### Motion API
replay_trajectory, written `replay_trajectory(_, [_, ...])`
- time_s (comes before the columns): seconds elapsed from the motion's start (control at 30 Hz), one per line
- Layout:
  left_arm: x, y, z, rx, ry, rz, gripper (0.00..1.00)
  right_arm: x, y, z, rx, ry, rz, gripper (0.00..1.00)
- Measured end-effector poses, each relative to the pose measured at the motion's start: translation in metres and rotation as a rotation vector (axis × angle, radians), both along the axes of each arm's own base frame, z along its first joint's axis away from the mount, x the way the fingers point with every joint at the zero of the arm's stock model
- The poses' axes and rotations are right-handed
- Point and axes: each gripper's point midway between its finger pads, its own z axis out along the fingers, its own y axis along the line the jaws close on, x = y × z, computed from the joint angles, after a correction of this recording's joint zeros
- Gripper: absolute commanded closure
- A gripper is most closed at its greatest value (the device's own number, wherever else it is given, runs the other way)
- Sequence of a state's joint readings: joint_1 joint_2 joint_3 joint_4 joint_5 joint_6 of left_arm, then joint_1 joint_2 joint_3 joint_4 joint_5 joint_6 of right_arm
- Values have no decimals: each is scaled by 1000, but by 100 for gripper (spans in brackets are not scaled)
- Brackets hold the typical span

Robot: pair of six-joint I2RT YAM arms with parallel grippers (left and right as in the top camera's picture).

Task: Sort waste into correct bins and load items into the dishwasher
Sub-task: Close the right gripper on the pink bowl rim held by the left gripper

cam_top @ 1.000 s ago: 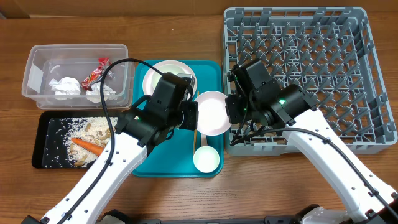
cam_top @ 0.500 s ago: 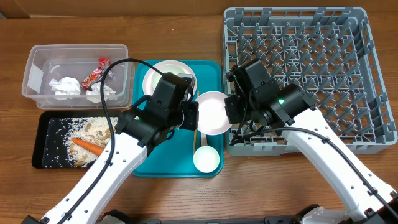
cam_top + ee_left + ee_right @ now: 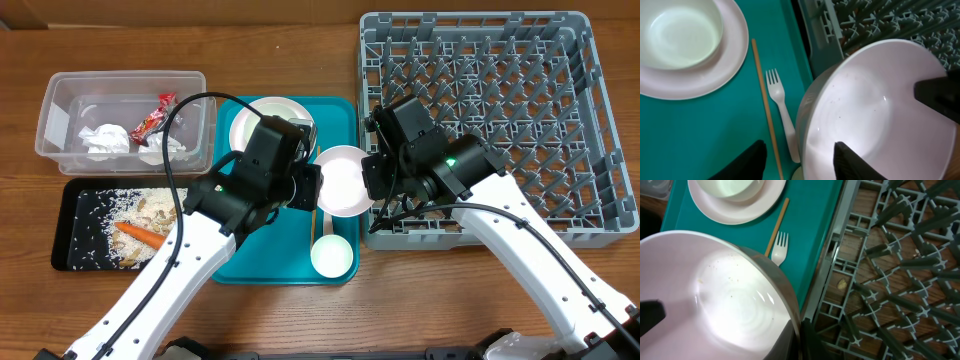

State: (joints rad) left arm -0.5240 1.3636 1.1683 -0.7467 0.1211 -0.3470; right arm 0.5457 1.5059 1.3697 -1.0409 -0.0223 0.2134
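The bowl (image 3: 342, 180) in my right gripper should move outward next and tilt onto the rack's wires. Then I should let go of the bowl's rim, because the rack's far end (image 3: 415, 46) is empty that way.
A white bowl (image 3: 342, 180) hangs above the teal tray's right edge, between my two grippers. My right gripper (image 3: 368, 180) is shut on its right rim, and in the right wrist view its fingers (image 3: 807, 341) pinch the bowl (image 3: 715, 295) wall. My left gripper (image 3: 800, 160) is open, one finger inside the bowl (image 3: 875, 110) and one outside the rim. A white plate (image 3: 245, 125) with a smaller white dish on it, a fork (image 3: 782, 107), a chopstick (image 3: 765, 100) and a cup (image 3: 332, 256) lie on the tray. The grey dishwasher rack (image 3: 600, 120) stands on the right.
The clear tub (image 3: 125, 78) at the far left holds napkins (image 3: 105, 138) and a red wrapper (image 3: 152, 118). The black tray (image 3: 70, 230) in front of it holds rice and a carrot piece (image 3: 140, 236). The teal tray (image 3: 270, 262) butts against the rack's left wall.
My left gripper's jaws have opened off the bowl's rim. My right gripper has closed onto the opposite rim. The bowl has hardly moved.
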Motion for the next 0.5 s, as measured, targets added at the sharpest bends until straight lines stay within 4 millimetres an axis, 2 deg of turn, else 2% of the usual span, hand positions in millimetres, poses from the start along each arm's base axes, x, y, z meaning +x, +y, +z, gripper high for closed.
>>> replay_trajectory(0.1, [1,-2,21,-2,-26,-26,34,2,1,1,4,-9,-1,96])
replay_trajectory(0.23, [4,-4,62,-14,-88,-55,27,12,-1,5,-9,-59,-18,96])
replay_trajectory(0.33, [1,-2,89,-26,-131,-64,0,26,-8,10,-47,-130,-48,96])
replay_trajectory(0.4, [-2,0,101,-34,-156,-64,0,39,-14,17,-89,-199,-62,96])
replay_trajectory(0.5, [-9,4,103,-30,-149,-66,0,63,-25,32,-171,-338,-79,96])
